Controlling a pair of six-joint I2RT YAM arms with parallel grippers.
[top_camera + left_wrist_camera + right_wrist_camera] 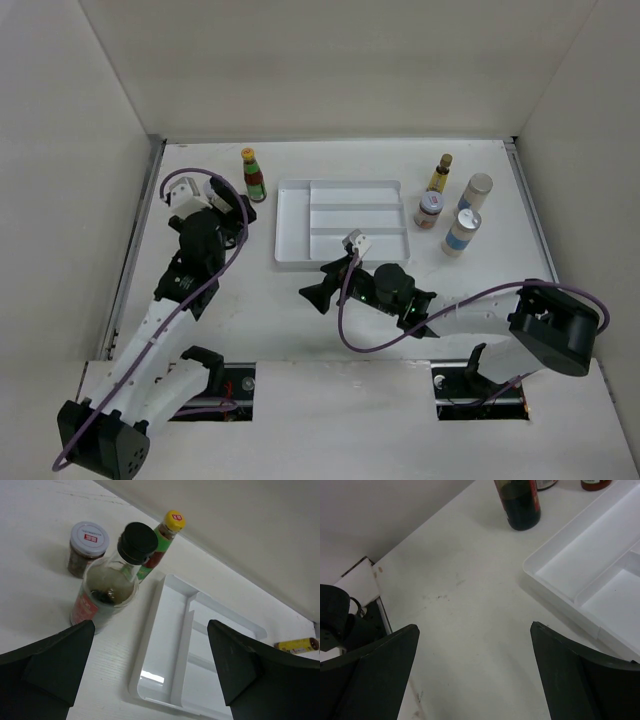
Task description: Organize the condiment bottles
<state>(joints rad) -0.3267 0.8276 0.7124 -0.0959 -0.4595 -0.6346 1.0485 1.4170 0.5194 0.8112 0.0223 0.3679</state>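
I should move my left gripper outward, turn it and close my fingers around the bottle's black cap (137, 543), because that cap is narrower than the bottle's wide body.
Both grippers are open and empty. In the top view my left gripper (243, 205) hovers left of the white tray (340, 222), next to the red-green yellow-capped bottle (254, 175). The left wrist view shows the left gripper (150, 630) facing a black-capped bottle (110, 587), a short silver-lidded jar (86, 547) and the red-green bottle (162, 542). My right gripper (318, 292) is low over bare table in front of the tray. A slim amber bottle (440, 174), a short jar (429, 210) and two blue-white cylinders (478, 192) (461, 231) stand right of the tray.
The tray's compartments hold nothing in any view; its near left corner shows in the left wrist view (150, 690) and its edge in the right wrist view (580, 575). A dark bottle's base (521, 507) stands beyond the right gripper (474, 630). White walls enclose the table.
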